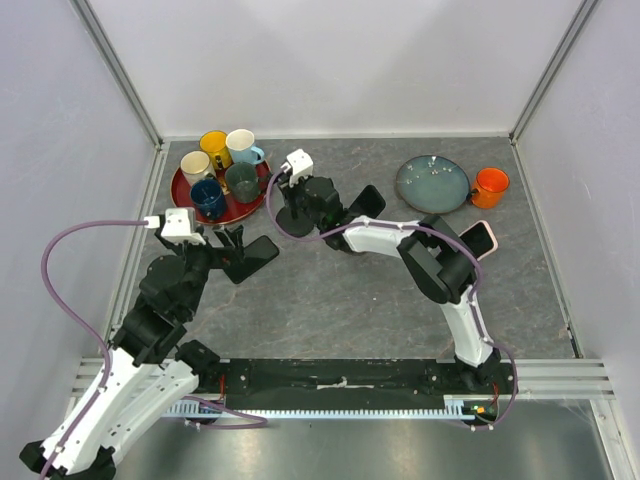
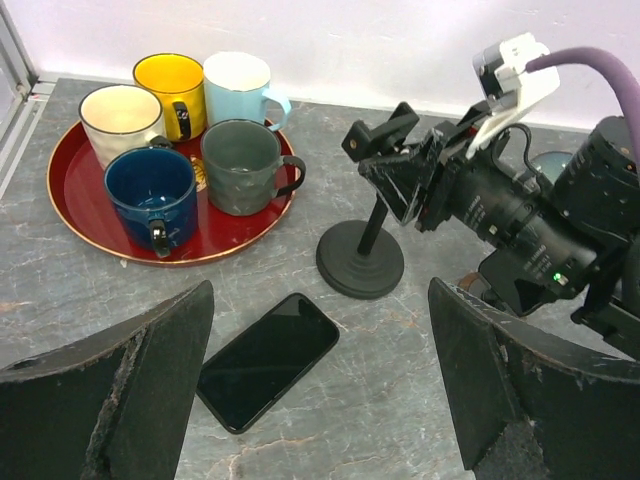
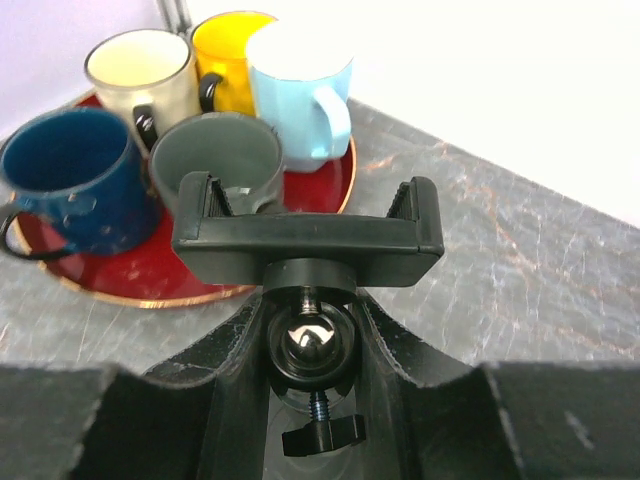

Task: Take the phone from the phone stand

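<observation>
The stand will move outward a little beside the red tray with my right gripper, which will open next.
A black phone (image 2: pixel 266 361) lies flat on the table, screen up, apart from the stand; in the top view it (image 1: pixel 254 257) lies just ahead of my left gripper. The black phone stand (image 2: pixel 362 258) stands upright on its round base, its clamp (image 3: pixel 305 240) empty. My left gripper (image 2: pixel 320 400) is open and empty, and hovers over the phone with its fingers wide on either side. My right gripper (image 3: pixel 312 350) is shut on the stand's ball joint just under the clamp; it also shows in the top view (image 1: pixel 297 203).
A red tray (image 1: pixel 178 190) with several mugs stands at the back left, close to the left of the stand (image 2: pixel 235 232). A grey plate (image 1: pixel 432 184) and an orange mug (image 1: pixel 490 187) are at the back right. A second phone in a pink case (image 1: pixel 480 240) lies by the right arm.
</observation>
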Robot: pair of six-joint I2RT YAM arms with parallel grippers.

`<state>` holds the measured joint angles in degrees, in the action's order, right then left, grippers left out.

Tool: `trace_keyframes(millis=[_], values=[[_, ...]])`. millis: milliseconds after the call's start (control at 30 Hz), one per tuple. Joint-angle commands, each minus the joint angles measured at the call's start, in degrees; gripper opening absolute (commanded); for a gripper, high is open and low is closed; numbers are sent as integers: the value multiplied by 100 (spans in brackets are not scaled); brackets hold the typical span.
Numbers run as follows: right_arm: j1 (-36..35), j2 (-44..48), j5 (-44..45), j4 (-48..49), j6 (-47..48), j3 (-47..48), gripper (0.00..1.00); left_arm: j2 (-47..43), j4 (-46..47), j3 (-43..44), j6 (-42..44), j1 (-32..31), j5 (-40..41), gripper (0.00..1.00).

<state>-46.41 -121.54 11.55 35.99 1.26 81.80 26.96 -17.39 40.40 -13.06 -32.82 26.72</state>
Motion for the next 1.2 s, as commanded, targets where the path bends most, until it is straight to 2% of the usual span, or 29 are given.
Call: trace_keyframes(millis=[0, 133, 233, 333, 367, 467, 533, 733, 933, 1167], values=[[106, -317, 163, 629, -12, 863, 0, 11, 262, -67, 163, 144, -166, 94], [168, -573, 189, 532, -3, 1127, 1, 55, 271, -68, 128, 302, -360, 93], [194, -652, 207, 436, -3, 1145, 7, 64, 306, -68, 84, 442, -553, 93], [203, -608, 172, 321, 15, 1128, 24, 64, 315, -76, 40, 583, -720, 93], [203, -565, 137, 260, 15, 1119, 35, 64, 315, -76, 14, 618, -799, 93], [203, -477, 93, 137, 41, 1145, 51, 64, 350, -94, -39, 742, -957, 93], [203, -415, 41, 58, 68, 1163, 61, 64, 350, -94, -48, 812, -1011, 93], [203, 49, -153, -223, 15, 1049, 80, 46, 368, -112, -65, 882, -1081, 93], [194, 928, -259, -592, -29, 548, 92, 2, 359, -120, -74, 900, -1072, 93], [185, 2150, -110, -1242, -99, -320, 96, -59, 359, -138, -74, 918, -1037, 93]])
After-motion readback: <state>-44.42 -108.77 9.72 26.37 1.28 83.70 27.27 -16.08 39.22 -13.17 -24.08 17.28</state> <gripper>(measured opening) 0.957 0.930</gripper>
